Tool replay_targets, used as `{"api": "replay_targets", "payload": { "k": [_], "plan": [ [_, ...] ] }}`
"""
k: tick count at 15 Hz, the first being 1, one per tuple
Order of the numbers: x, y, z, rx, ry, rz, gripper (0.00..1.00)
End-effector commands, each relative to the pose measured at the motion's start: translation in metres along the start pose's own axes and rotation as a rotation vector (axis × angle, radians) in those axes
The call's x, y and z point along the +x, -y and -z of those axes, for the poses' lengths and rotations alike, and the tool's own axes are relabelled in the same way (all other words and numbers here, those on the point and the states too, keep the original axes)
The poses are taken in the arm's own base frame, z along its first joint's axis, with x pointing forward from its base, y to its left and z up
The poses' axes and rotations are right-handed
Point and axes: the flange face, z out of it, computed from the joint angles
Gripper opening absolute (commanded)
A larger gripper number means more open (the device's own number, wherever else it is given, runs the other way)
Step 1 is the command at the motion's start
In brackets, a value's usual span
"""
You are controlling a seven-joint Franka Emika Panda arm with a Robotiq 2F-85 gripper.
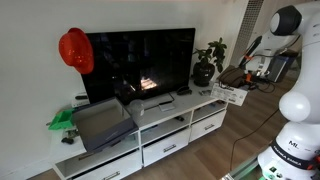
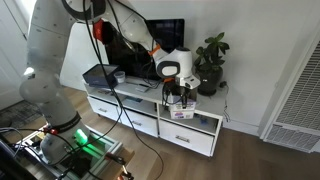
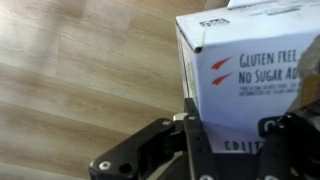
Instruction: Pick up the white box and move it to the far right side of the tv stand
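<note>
My gripper moves outward over the tv stand's far end by the plant next and releases the box there, since the white box [image 2: 181, 109] remains short of that end.
My gripper [image 3: 245, 112] is shut on the white box [image 3: 250, 60], one finger on each side. The box has red marks and dark printing reading "gluten free". In the wrist view, wooden floor shows beside and below the box. In both exterior views the gripper [image 1: 241, 78] [image 2: 179, 88] holds the white box [image 1: 231, 94] [image 2: 181, 109] in the air at the end of the long white tv stand [image 1: 160, 140] [image 2: 195, 138] near the plant. I cannot tell whether the box touches the stand.
On the stand are a black TV [image 1: 140, 60], a potted plant [image 1: 208, 62] [image 2: 210, 62], a pale flat device [image 1: 150, 105] and a large grey bin [image 1: 100, 122]. A red hat [image 1: 75, 48] hangs at the TV's corner. A wooden floor [image 3: 80, 70] lies below.
</note>
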Motion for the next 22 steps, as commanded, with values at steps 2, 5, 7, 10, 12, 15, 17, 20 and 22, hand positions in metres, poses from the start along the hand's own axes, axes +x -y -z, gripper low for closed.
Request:
{"api": "replay_targets", "payload": {
  "k": [2, 5, 7, 10, 12, 15, 17, 20, 22],
  "plan": [
    [0.000, 0.001, 0.001, 0.000, -0.001, -0.012, 0.04],
    [0.006, 0.004, 0.002, -0.001, -0.010, -0.054, 0.01],
    [0.024, -0.003, -0.006, -0.012, -0.016, -0.164, 0.01],
    [0.055, -0.021, -0.021, -0.031, -0.020, -0.312, 0.01],
    [0.077, -0.031, -0.025, -0.026, -0.032, -0.402, 0.01],
    [0.107, -0.042, -0.019, 0.004, -0.059, -0.528, 0.01],
    [0.125, -0.042, -0.016, 0.029, -0.090, -0.592, 0.01],
    [0.146, -0.028, -0.013, 0.058, -0.114, -0.634, 0.01],
    [0.155, -0.008, -0.015, 0.063, -0.135, -0.634, 0.01]
  ]
}}
